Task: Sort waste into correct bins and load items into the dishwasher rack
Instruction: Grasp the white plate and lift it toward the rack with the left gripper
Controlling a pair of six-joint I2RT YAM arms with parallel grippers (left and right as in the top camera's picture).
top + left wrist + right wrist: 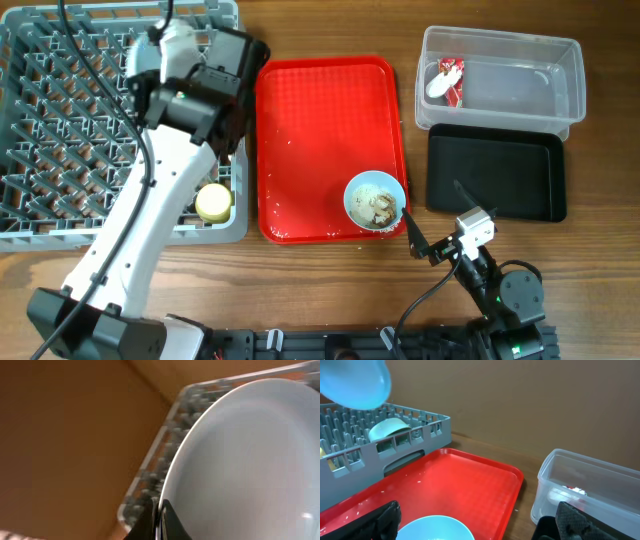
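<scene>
My left gripper next lowers the plate, now above the rack, into the empty pegs of the rack beside the pale bowl to release the plate's rim.
My left gripper [159, 521] is shut on the rim of the pale blue plate [250, 460] and holds it over the grey dishwasher rack [60, 120]. From overhead the arm [222, 80] hides the plate; it also shows in the right wrist view [355, 382] above the rack. A pale bowl [390, 427] and the yellow cup [213, 203] sit in the rack. A second bowl [375, 200] with beige food scraps sits on the red tray [320, 120]. My right gripper [437, 216] is open and empty just right of that bowl. The red-and-white wrapper [447, 80] lies in the clear tub [560, 70].
The black tray [497, 175] lies in front of the clear tub at the right. The red tray carries only the bowl and a few white crumbs. The fork and spoon are not clearly seen. Bare wood runs along the table's front edge.
</scene>
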